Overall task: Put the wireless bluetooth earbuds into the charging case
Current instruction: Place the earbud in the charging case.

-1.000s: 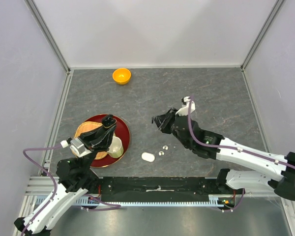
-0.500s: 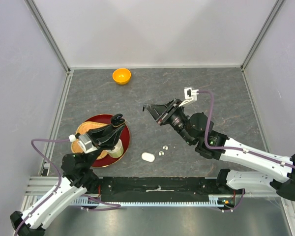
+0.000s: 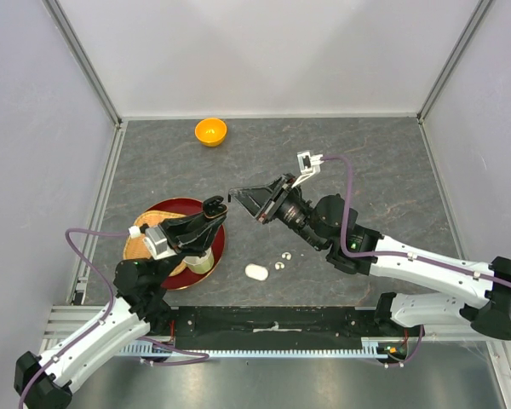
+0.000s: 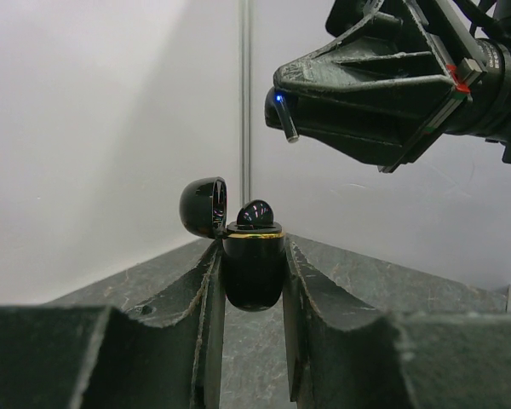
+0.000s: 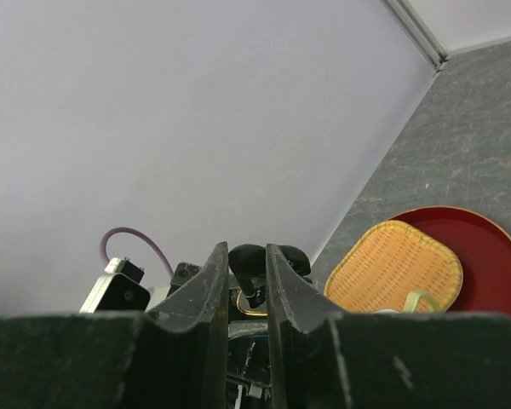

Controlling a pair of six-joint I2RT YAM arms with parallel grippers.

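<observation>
My right gripper needs to move down and to the left in the top view, onto the case's gold-rimmed top, and let go, because the earbud it holds is hanging above the open case.
My left gripper (image 4: 252,249) is shut on a black charging case (image 4: 254,273) with a gold rim, held upright above the red plate. Its lid (image 4: 202,206) is flipped open to the left, and one black earbud (image 4: 255,213) sits domed in the case. My right gripper (image 5: 247,252) is shut on another black earbud (image 5: 249,262). In the left wrist view that earbud (image 4: 282,118) shows a blue light and a short stem, above and slightly right of the case, not touching it. From above, the two gripper tips (image 3: 236,197) (image 3: 213,205) nearly meet.
A white case (image 3: 256,272) and two small silvery earbuds (image 3: 279,265) (image 3: 287,255) lie on the grey table. The red plate (image 3: 215,243) carries a wicker basket (image 3: 140,241) and a pale cup (image 3: 201,261). An orange bowl (image 3: 210,131) stands at the back.
My right gripper has swung left with the earbud, up to the left gripper. My left gripper has moved slightly right with the open case.
</observation>
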